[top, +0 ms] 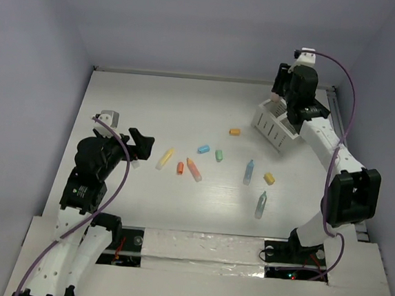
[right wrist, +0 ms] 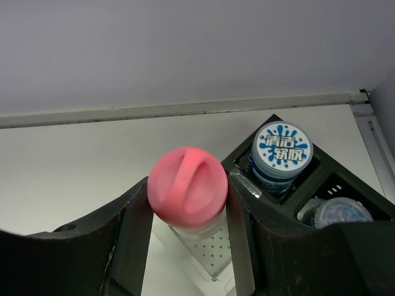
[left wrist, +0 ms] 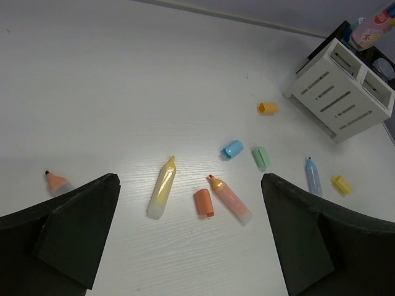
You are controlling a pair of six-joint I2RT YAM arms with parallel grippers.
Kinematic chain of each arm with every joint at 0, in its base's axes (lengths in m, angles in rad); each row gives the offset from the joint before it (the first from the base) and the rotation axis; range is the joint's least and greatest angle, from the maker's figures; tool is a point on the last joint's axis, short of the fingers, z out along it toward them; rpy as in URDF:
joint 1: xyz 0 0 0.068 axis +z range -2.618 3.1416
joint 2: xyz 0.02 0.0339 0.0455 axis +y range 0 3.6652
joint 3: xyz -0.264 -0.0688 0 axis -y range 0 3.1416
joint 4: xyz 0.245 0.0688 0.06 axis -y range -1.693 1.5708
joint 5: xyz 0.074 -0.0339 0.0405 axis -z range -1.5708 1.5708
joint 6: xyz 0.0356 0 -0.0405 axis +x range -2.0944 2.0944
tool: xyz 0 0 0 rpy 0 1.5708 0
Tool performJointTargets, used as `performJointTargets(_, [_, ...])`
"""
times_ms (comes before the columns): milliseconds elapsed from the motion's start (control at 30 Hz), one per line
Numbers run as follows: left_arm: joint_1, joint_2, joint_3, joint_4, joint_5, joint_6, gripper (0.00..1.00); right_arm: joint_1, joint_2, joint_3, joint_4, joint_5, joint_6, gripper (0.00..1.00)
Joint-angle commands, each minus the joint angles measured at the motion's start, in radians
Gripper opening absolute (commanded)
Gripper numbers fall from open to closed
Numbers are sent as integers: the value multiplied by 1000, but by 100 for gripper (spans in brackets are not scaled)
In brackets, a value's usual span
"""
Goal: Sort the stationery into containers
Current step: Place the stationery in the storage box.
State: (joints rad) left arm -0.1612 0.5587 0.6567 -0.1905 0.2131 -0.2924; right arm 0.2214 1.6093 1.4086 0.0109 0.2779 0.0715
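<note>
My right gripper lowers the pink-capped bottle [right wrist: 188, 188], already upright, into the white slatted box's far section [right wrist: 212, 251] next and releases it, as that section lies open below.
My right gripper [top: 281, 86] is shut on the pink-capped bottle [right wrist: 188, 188] and holds it upright over a compartment of the white slatted box [top: 277, 124]. The joined black tray [right wrist: 242, 148] holds two blue-patterned round pots [right wrist: 282, 151]. My left gripper [top: 139, 146] is open and empty above the table's left part. In the left wrist view a yellow stick [left wrist: 162, 187], an orange cap [left wrist: 203, 203] and an orange stick [left wrist: 229, 198] lie between its fingers [left wrist: 74, 216]. A blue cap [left wrist: 232, 148], a green cap [left wrist: 261, 157] and a pale-blue stick [left wrist: 313, 176] lie farther on.
Loose on the table: a yellow cap [top: 235, 132] near the box, another yellow cap [top: 269, 178], a grey-blue stick [top: 261, 205] at the front right, and a small orange tip [left wrist: 55, 180] by my left finger. Walls close in the table on three sides.
</note>
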Motion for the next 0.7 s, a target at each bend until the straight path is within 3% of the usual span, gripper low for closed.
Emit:
performJointTargets(0, [6, 3, 12, 53, 16, 6, 99, -14, -20, -5, 60, 23, 10, 16])
performJointTargets(367, [6, -2, 11, 52, 16, 4, 99, -24, 3, -108, 103, 17, 56, 17])
performJointTargets(667, [6, -2, 12, 53, 16, 4, 99, -24, 29, -138, 110, 27, 76, 26])
